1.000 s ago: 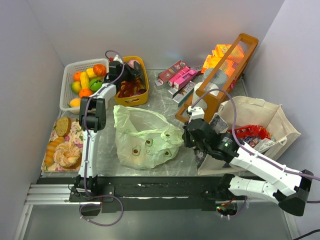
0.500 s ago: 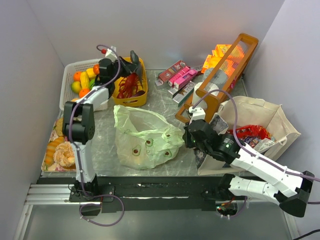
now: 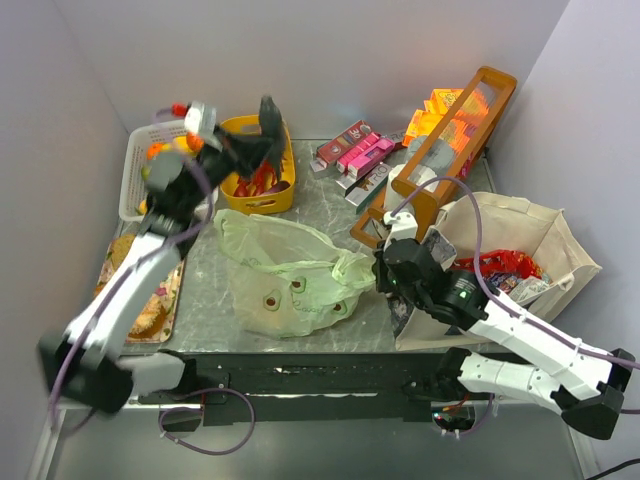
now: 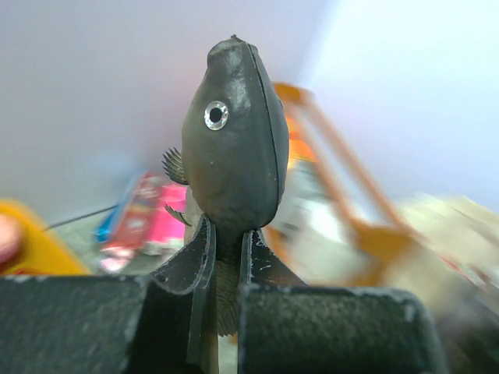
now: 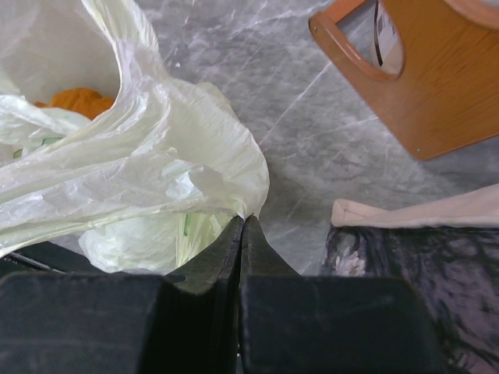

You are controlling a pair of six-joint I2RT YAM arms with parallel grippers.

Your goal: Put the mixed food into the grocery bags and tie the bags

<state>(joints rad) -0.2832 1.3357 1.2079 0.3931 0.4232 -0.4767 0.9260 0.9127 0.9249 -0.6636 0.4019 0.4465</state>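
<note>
The rim of the bag is held by my right gripper, so my left gripper needs to move back from the yellow basket (image 3: 286, 190) and down into the bag's opening (image 3: 284, 244) to let go of the fish.
My left gripper (image 3: 257, 138) hangs in the air above the yellow basket (image 3: 286, 190), shut on the body of a dark grey toy fish (image 3: 268, 113). In the left wrist view the fish (image 4: 234, 148) stands head-up between the fingers (image 4: 195, 253). The pale green plastic bag (image 3: 285, 270) lies open in the middle of the table, an orange item (image 5: 82, 101) inside it. My right gripper (image 3: 375, 268) is shut, its tips (image 5: 242, 222) pinching the bag's right edge (image 5: 234, 183). The beige canvas tote (image 3: 540, 235) at the right holds red snack packets (image 3: 500, 263).
A red lobster (image 3: 262, 180) lies in the yellow basket. A white basket (image 3: 135, 165) of toy fruit stands at the back left, and a tray of bread (image 3: 150, 300) lies along the left wall. A tall wooden crate (image 3: 450, 150) leans behind the tote, with pink boxes (image 3: 355, 155) beside it.
The left arm has swung up and back from the yellow basket, lifting the dark fish higher. The right gripper has stayed at the bag's edge.
</note>
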